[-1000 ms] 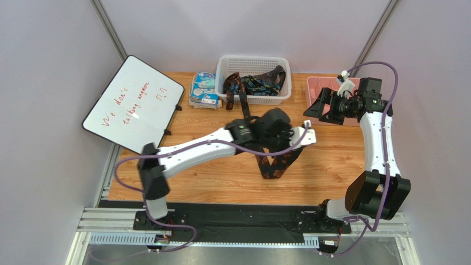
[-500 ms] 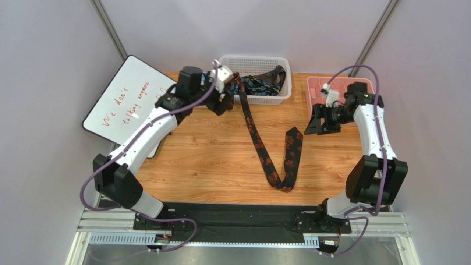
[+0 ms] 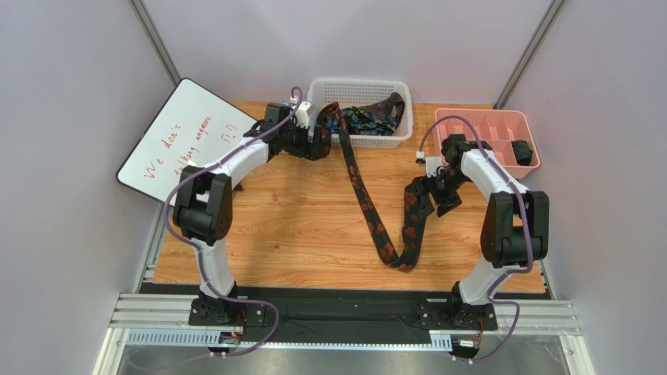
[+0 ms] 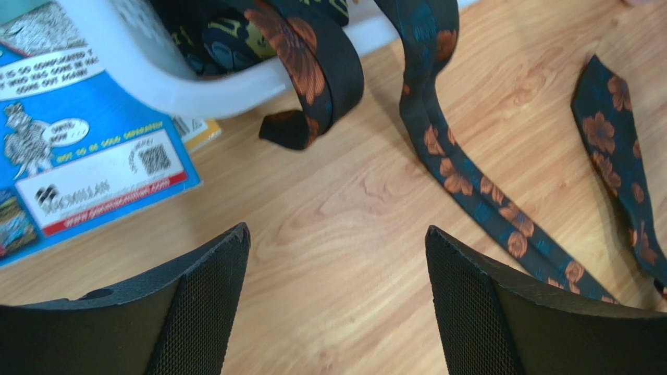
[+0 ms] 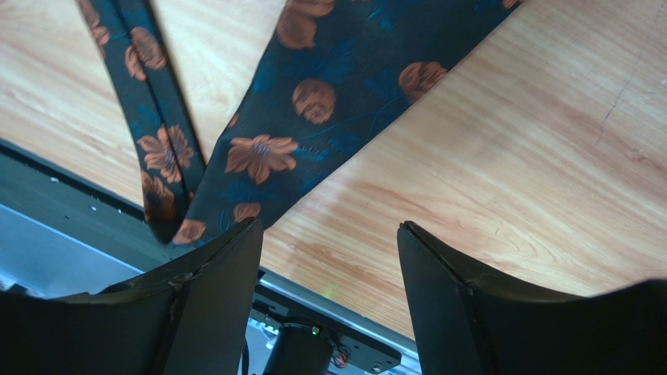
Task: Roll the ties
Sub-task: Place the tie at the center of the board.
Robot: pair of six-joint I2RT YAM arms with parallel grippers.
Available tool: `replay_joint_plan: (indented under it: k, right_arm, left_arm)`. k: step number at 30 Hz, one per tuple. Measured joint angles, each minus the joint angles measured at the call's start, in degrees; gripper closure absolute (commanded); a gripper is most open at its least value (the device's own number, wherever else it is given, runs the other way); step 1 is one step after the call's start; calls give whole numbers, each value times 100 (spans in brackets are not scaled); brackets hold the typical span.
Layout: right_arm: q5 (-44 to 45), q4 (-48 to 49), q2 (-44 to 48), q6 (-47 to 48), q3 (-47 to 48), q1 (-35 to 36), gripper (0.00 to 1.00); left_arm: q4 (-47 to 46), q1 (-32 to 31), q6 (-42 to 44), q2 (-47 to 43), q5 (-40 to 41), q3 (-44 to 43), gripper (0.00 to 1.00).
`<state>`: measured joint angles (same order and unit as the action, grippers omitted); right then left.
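The raised loop of tie (image 3: 322, 141) (image 4: 332, 84) hangs over the basket's rim, farther out than my fingers, which have only bare wood between them. My left gripper needs to reach outward onto the loop next.
One tie (image 3: 368, 211) trails out of the white basket (image 3: 391, 139) and lies in a V on the wooden table, folded near the front edge; its wide end (image 5: 337, 101) points back toward the right. More ties (image 3: 368, 117) are heaped in the basket, and one short end (image 4: 301, 125) hangs over its rim. My left gripper (image 3: 319, 143) hovers at the basket's left front corner, open (image 4: 337, 229) over bare wood. My right gripper (image 3: 435, 191) stands open (image 5: 329, 225) just right of the tie's wide end, with its left finger (image 5: 211, 297) at the fabric's edge and only table between the jaws.
A pink compartment tray (image 3: 485, 125) at the back right holds a dark roll (image 3: 523, 151). A whiteboard (image 3: 188, 144) leans at the left. A blue printed packet (image 4: 78, 156) lies left of the basket. The table's front edge and black rail (image 5: 78, 211) are well in front of the right gripper.
My left arm swung from the table's middle back to the basket and opened, leaving the tie laid in a V. The right arm came from the pink tray to the tie's wide end.
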<state>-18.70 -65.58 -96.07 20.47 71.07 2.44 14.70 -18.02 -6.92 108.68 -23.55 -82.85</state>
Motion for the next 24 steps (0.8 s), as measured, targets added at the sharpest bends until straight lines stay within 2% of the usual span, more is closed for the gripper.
replay_joint_plan:
  k: [9,12,16,17,21,23,24]
  right_arm:
    - [-2,313,-848,-625,424,0,29]
    - [-39,393,-988,-793,568,33,29]
    - [-83,503,-1158,-973,647,179,30]
    - [-87,535,-1200,-1008,647,227,30]
    - [-72,640,-1394,-1113,651,393,34]
    - [-61,686,-1523,-1152,664,457,37]
    - [-44,704,-1578,-1174,664,479,39]
  left_arm:
    - [-730,4,-503,835,-37,-433,15]
    - [-822,4,-592,988,-37,-599,24]
    - [-828,7,-658,1137,-109,-809,43]
    - [-831,7,-669,1139,-146,-809,45]
    - [-802,4,-691,1139,-304,-863,47]
    - [-787,4,-695,1139,-356,-901,36]
    - [-765,4,-713,1139,-389,-922,34]
